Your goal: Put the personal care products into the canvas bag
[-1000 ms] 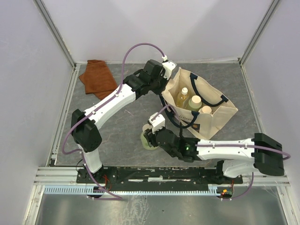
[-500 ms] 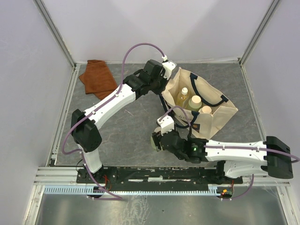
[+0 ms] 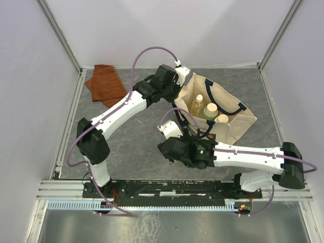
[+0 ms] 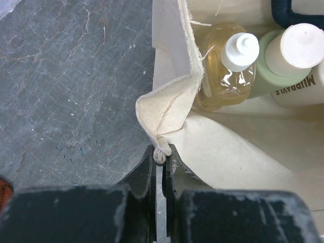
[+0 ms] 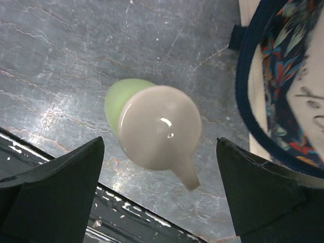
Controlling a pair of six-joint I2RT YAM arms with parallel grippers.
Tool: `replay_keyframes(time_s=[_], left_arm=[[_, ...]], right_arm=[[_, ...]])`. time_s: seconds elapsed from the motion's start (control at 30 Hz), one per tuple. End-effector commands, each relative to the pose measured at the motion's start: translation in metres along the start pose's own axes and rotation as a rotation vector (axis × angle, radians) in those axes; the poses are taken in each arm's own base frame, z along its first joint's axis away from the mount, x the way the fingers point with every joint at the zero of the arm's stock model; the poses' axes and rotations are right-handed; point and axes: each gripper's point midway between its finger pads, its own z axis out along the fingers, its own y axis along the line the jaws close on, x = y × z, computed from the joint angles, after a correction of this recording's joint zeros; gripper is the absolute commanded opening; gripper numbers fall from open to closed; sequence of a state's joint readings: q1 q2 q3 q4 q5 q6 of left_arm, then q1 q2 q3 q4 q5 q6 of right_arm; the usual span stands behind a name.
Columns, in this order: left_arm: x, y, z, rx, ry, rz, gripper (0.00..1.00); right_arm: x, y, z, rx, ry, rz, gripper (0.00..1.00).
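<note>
Next, my right gripper moves down the upright bottle past its cream cap [image 5: 157,132] with a slight turn, then onto the green body [image 5: 123,99].
In the right wrist view a pale green bottle with a cream spout cap [image 5: 157,132] stands upright on the grey table. My right gripper [image 5: 159,142] hangs open above it with a finger on each side, touching nothing. From above, that gripper [image 3: 170,148] covers the bottle. The canvas bag [image 3: 230,126] stands open at the right. Inside it are a clear amber bottle [image 4: 225,76], a pale green cream-capped bottle [image 4: 296,50] and a cream-white bottle [image 4: 304,93]. My left gripper [image 4: 160,156] is shut on the bag's left rim corner and holds it up.
A rust-brown folded cloth [image 3: 105,83] lies at the table's back left. The bag's navy handle [image 5: 247,76] hangs just right of the green bottle. The table's metal front rail [image 3: 152,187] runs close in front of the right wrist.
My right gripper's jaws have gone from half open to wide open. Its wrist has shifted over the green bottle, which showed beside it from above a second ago. The left arm has not moved.
</note>
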State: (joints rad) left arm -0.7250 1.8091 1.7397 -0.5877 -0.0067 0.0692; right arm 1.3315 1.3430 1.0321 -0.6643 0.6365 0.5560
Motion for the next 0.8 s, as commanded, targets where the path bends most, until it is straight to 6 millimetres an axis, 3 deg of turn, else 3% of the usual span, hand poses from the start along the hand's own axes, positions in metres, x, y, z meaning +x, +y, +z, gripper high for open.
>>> replay_keyframes(time_s=[0.0, 0.37, 0.6, 0.77], left_arm=[[-0.015, 0.014, -0.029, -0.038, -0.047, 0.029, 0.03], [-0.016, 0.013, -0.030, -0.037, -0.048, 0.025, 0.03], [-0.016, 0.013, -0.030, -0.035, -0.047, 0.022, 0.03], [-0.015, 0.013, -0.031, -0.037, -0.048, 0.023, 0.03]], right_arm=[[-0.019, -0.015, -0.025, 0.011, 0.019, -0.131, 1.00], [-0.016, -0.014, -0.009, -0.137, 0.108, -0.258, 1.00], [-0.026, 0.001, 0.016, -0.281, 0.077, -0.287, 1.00], [-0.019, 0.015, 0.033, -0.330, 0.125, -0.322, 1.00]])
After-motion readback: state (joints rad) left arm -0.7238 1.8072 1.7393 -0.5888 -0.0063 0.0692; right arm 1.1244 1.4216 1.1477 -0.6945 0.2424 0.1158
